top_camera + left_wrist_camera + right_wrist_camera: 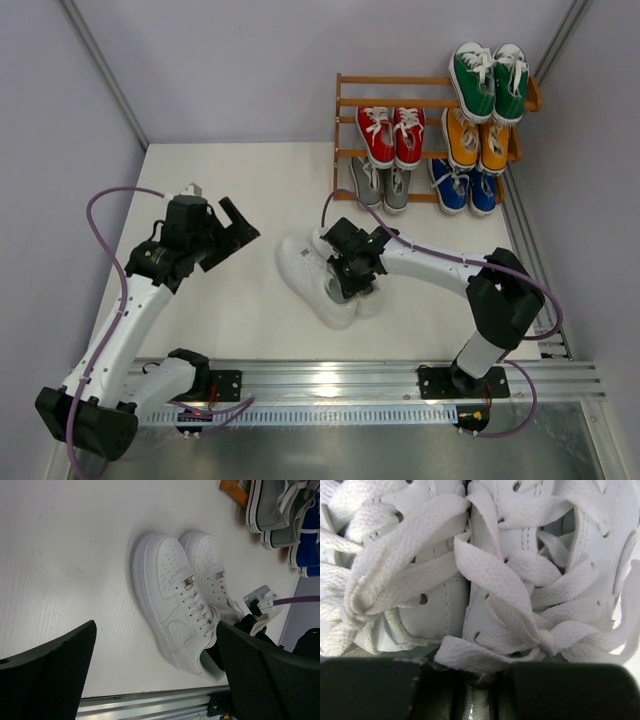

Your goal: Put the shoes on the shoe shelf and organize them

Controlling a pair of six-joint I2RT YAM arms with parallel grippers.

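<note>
My right gripper raises the pair next, moves outward and releases it on the top level's half [394,90] beside the green shoes, as that empty half lies outward and above.
A pair of white shoes [312,278] [172,590] lies side by side on the table, toes pointing away to the left. My right gripper [352,272] [476,690] is down on their heel ends, its jaws drawn close together on the two inner collars under the white laces [495,575]. My left gripper [236,232] [156,632] hangs open above the table, left of the pair, holding nothing. The shoe shelf [345,100] stands at the back right with green [488,80], red [392,135], orange [476,140], grey [380,185] and blue [463,188] pairs on it.
The top tier's left half [390,90] carries no shoes. An aluminium rail [350,375] [150,702] runs along the near table edge. Grey walls close in the table on both sides, and a purple cable [400,235] trails along the right arm.
</note>
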